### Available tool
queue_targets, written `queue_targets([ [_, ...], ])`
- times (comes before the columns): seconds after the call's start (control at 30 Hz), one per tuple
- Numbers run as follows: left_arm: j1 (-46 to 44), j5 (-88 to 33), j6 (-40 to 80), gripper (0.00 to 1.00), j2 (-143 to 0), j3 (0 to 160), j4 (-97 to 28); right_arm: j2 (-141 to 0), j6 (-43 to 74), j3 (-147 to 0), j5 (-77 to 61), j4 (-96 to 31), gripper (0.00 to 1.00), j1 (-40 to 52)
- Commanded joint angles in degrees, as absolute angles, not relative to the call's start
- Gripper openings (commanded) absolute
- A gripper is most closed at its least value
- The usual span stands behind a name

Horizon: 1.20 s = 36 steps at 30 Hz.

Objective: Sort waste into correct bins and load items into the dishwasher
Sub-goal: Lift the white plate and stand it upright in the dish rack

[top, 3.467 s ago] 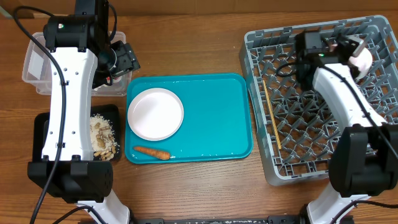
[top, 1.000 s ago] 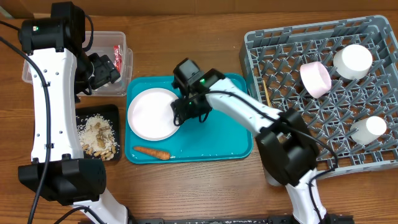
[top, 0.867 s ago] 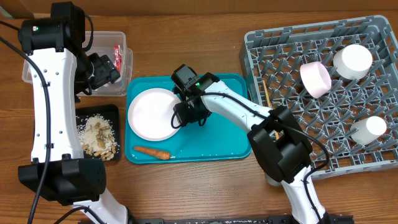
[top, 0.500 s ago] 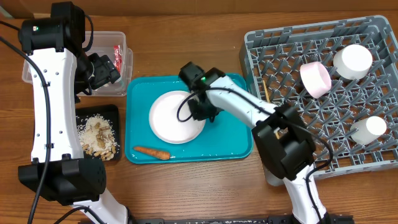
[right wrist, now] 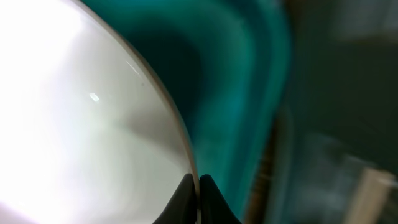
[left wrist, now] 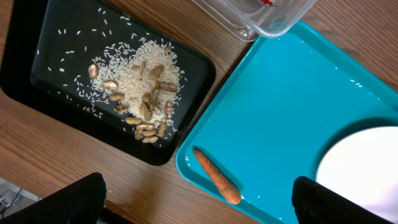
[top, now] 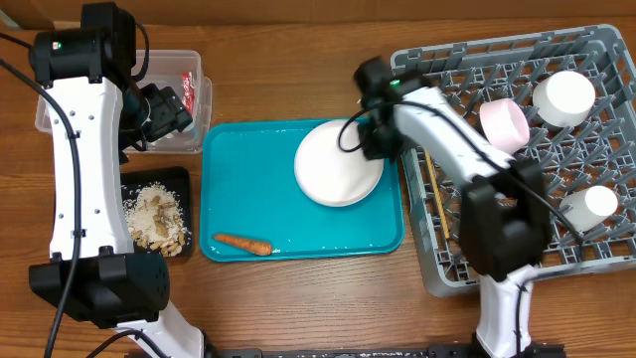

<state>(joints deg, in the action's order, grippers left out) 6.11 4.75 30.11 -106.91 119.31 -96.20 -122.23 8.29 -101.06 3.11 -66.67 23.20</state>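
The right gripper swings right in the overhead view next. It tips the plate (top: 334,165) upright and releases it, since free dishwasher pegs beside the pink bowl lie that way.
My right gripper (top: 376,135) is shut on the rim of the round pale plate (top: 334,165) and holds it over the right end of the teal tray; in the right wrist view the fingertips (right wrist: 199,186) pinch the plate's edge (right wrist: 93,124). The orange carrot (top: 243,244) lies at the tray's front left, also in the left wrist view (left wrist: 216,177). My left gripper (top: 164,111) is open and empty, high above the black tray (top: 75,204) of rice scraps (left wrist: 137,87). The red wrapper (top: 192,88) lies in the clear tub (top: 55,109). The grey rack (top: 596,149) holds a pink bowl (top: 505,126), white bowl (top: 563,97), white cup (top: 586,207) and chopsticks (top: 434,194).
The teal serving tray (top: 248,189) sits between the bins on the left and the rack on the right. The right arm reaches across the rack's left edge. Bare wooden table lies along the front.
My right gripper took hold of the plate's rim on the tray's left side and carried it to the right, toward the rack. The left arm has stayed still for the last second.
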Motion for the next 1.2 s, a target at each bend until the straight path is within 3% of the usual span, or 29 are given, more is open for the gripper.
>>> queue_targets([
  [0.0, 5.98, 4.43, 30.70, 0.97, -105.08, 119.39, -95.96, -110.13, 3.31, -104.38, 6.94, -66.94, 0.04, 20.23],
  [0.27, 5.98, 4.38, 30.92, 0.97, -105.08, 119.39, -95.92, -97.30, 3.97, -106.17, 31.31, -61.60, 0.04, 12.49],
  [0.43, 5.98, 4.38, 30.92, 0.97, -105.08, 119.39, -95.77, -98.17, 20.34, -106.08, 51.68, -63.96, 0.04, 10.26],
  [0.7, 5.98, 3.11, 30.92, 0.98, -105.08, 119.39, -95.50, -103.22, 29.12, -98.54, 52.42, -64.66, 0.04, 10.33],
  [1.17, 5.98, 2.92, 30.92, 0.98, -105.08, 119.39, -95.11, -104.55, 29.21, -92.95, 50.39, -61.95, 0.04, 17.23],
])
